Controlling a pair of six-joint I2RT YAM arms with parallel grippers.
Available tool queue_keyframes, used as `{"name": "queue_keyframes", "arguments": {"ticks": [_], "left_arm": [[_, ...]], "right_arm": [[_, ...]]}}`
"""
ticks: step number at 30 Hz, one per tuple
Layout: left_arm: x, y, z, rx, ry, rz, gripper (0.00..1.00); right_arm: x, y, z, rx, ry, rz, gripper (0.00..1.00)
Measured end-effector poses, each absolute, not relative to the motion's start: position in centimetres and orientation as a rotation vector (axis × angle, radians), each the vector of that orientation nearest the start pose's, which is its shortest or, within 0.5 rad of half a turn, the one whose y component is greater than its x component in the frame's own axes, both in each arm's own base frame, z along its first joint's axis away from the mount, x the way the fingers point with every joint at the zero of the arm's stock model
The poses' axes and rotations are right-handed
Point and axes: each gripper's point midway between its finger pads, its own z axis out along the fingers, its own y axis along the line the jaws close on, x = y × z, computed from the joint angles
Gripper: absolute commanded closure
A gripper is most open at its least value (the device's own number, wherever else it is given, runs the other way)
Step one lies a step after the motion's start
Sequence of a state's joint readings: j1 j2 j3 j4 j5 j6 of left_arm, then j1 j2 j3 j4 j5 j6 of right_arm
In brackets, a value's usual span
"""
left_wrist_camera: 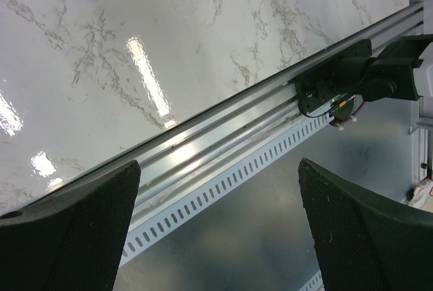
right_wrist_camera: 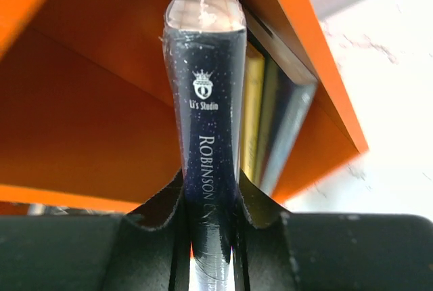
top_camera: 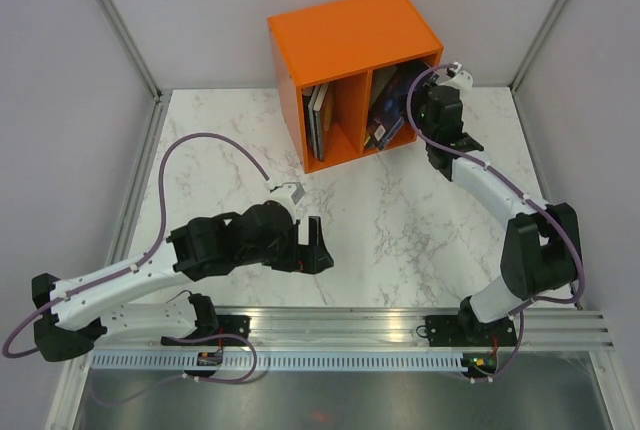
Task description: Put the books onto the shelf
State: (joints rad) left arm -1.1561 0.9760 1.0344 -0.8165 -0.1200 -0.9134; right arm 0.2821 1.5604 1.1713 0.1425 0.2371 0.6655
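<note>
I will next push outward with my right gripper, deeper into the section of the shelf and toward the yellow book (right_wrist_camera: pixel 254 101), so that the navy book rests against the leaning books before I let go.
The orange shelf (top_camera: pixel 350 30) stands at the back of the marble table, its two compartments facing the arms. Several books (top_camera: pixel 320 118) stand in its left compartment. My right gripper (top_camera: pixel 412 88) reaches into the right compartment and is shut on the spine of a dark navy book (right_wrist_camera: pixel 206 101), held upright between its fingers (right_wrist_camera: pixel 159 206). A yellow book (right_wrist_camera: pixel 254 101) and a pale blue one (right_wrist_camera: pixel 292 118) lean beside it against the orange wall (right_wrist_camera: pixel 88 101). My left gripper (top_camera: pixel 308 248) hovers well above the table's front middle, open and holding nothing (left_wrist_camera: pixel 216 169).
An aluminium rail (top_camera: pixel 400 325) with a slotted white strip (left_wrist_camera: pixel 223 183) runs along the near edge, and the right arm's base (left_wrist_camera: pixel 358 78) is bolted onto it. Grey walls and metal posts (top_camera: pixel 120 20) close in the left, right and back sides.
</note>
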Motion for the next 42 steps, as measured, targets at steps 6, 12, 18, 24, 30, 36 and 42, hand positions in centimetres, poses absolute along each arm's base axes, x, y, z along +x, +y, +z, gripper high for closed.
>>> {"name": "queue_keyframes", "arguments": {"ticks": [6, 12, 18, 24, 30, 36, 42], "left_arm": [[9.9, -25.2, 20.9, 0.243, 2.514, -0.812, 0.00], [9.6, -24.3, 21.0, 0.236, 2.517, -0.798, 0.00], [9.3, -23.8, 20.2, 0.231, 2.541, -0.774, 0.00], [9.3, -23.8, 19.5, 0.233, 2.567, -0.742, 0.00], [9.2, -23.6, 18.6, 0.220, 2.592, -0.717, 0.00], [9.2, -22.6, 18.4, 0.181, 2.586, -0.699, 0.00], [9.9, -22.6, 18.0, 0.164, 2.584, -0.647, 0.00]], "right_arm": [[49.7, 12.5, 26.8, 0.505, 1.652, 0.506, 1.00], [50.2, 12.4, 27.7, 0.503, 1.590, 0.529, 1.00], [53.9, 13.3, 25.7, 0.493, 1.508, 0.561, 1.00], [60.5, 15.5, 22.9, 0.503, 1.414, 0.638, 1.00], [63.3, 15.6, 23.5, 0.515, 1.335, 0.662, 0.99], [63.3, 15.8, 23.3, 0.518, 1.349, 0.664, 0.67], [63.0, 15.8, 22.9, 0.547, 1.439, 0.673, 0.46]]}}
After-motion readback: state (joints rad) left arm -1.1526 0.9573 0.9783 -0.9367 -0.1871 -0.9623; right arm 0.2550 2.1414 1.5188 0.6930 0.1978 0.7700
